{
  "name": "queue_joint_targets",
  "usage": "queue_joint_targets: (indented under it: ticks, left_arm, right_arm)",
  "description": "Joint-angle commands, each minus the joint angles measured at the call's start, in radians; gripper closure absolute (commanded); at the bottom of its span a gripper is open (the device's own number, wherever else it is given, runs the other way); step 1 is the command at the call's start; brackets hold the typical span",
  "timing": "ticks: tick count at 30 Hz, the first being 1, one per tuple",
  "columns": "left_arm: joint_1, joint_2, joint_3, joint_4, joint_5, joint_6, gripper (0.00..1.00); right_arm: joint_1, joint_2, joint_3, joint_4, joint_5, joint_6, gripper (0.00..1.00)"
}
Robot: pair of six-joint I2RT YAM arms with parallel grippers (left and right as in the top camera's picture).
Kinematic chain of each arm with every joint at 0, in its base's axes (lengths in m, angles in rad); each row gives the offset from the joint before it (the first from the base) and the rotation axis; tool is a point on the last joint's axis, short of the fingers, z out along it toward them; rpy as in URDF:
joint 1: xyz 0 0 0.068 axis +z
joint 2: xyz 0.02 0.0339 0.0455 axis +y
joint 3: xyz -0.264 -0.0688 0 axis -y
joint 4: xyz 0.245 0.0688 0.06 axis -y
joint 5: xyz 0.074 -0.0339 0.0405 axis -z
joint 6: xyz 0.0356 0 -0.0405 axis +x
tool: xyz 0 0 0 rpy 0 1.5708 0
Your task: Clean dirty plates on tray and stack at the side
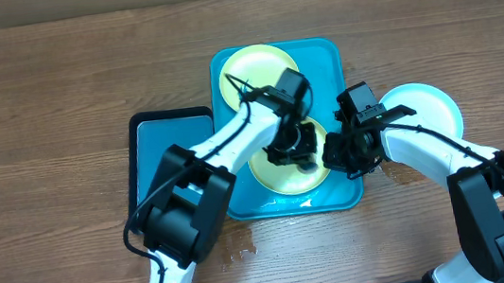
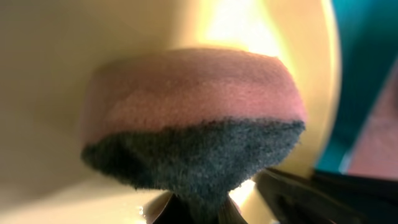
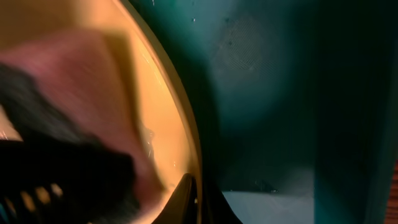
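The near plate will be wiped by my left gripper next. My left gripper will then move over the blue-grey tray [image 1: 166, 140], which is to its left in the overhead view, and release the sponge.
The teal tray [image 1: 328, 49] holds two yellow-green plates. One plate [image 1: 249, 67] lies at its far end. On the near plate [image 1: 283, 182] my left gripper [image 1: 301, 145] presses a pink sponge with a dark scouring side [image 2: 193, 106]; the left gripper [image 2: 199, 213] is shut on it. My right gripper [image 1: 338, 155] is shut on that plate's right rim, and in the right wrist view the rim [image 3: 186, 134] runs into the closed right gripper [image 3: 199, 194]. A third plate [image 1: 431, 107] lies on the table to the right of the tray.
A smaller black-rimmed blue-grey tray [image 1: 168, 147] lies against the teal tray's left side. A few wet spots [image 1: 241, 249] mark the wooden table in front of the tray. Both arms crowd the tray's near half.
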Motion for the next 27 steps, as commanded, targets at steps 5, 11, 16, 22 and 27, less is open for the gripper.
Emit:
queue_joint_targets:
  ticks: [5,11,16,22,27]
  left_arm:
    - [0.043,0.063,-0.012,0.0,0.05,0.016,0.96]
    - [0.182,0.063,0.009,-0.029,-0.111,0.018,0.96]
    - [0.248,0.063,0.065,-0.153,-0.195,0.048,0.96]
    - [0.234,0.053,0.08,-0.283,-0.319,0.073,0.96]
    - [0.218,0.039,0.085,-0.391,-0.44,0.072,0.96]
  right_arm:
    - [0.005,0.024,-0.023,-0.011,0.055,-0.029,0.96]
    - [0.005,0.024,-0.023,-0.012,0.055,-0.029,0.96]
    - [0.005,0.024,-0.023,-0.012,0.055,-0.029,0.96]
    - [0.005,0.024,-0.023,-0.012,0.055,-0.029,0.96]
    - [0.005,0.024,-0.023,-0.011,0.055,-0.029,0.96]
